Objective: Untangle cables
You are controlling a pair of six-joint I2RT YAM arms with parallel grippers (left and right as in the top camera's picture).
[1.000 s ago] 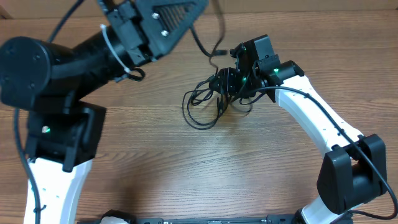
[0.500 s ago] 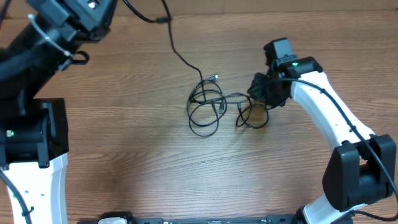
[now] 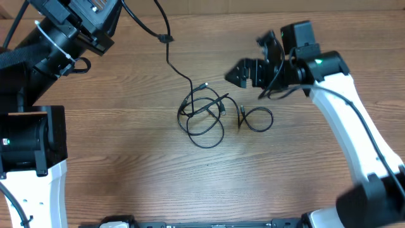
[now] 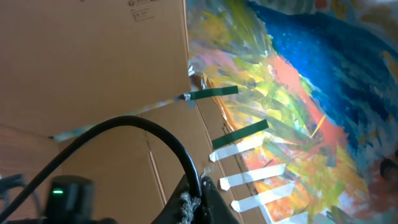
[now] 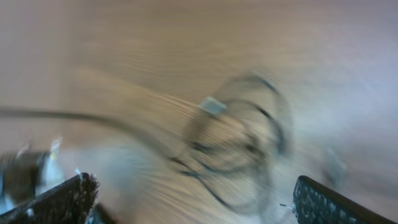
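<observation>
My right gripper swings to the left in the overhead view onto the cable's rising part (image 5: 129, 128) next, clear of the tangle (image 5: 236, 137).
The cables (image 3: 202, 117) lie as a loose black tangle at mid-table, with a small separate loop (image 3: 256, 118) to its right. One cable (image 3: 168, 39) runs from the tangle up and left to my left gripper (image 3: 101, 12) at the top edge. In the left wrist view the left gripper (image 4: 202, 198) is shut on that cable (image 4: 155, 127). My right gripper (image 3: 252, 63) hovers open and empty above and right of the tangle. The right wrist view is blurred; it shows wide-open fingers (image 5: 199, 202) over the tangle (image 5: 236, 137).
The wooden table (image 3: 126, 164) has bare room in front and to the left. Cardboard boxes (image 4: 93, 62) and a colourful painted sheet (image 4: 298, 93) stand behind the table. The arm bases stand at the front left (image 3: 31, 145) and front right (image 3: 373, 190).
My left gripper has pulled one cable up and to the left. My right gripper has let go of the small loop, opened and lifted away towards the back. The tangle shifted slightly left.
</observation>
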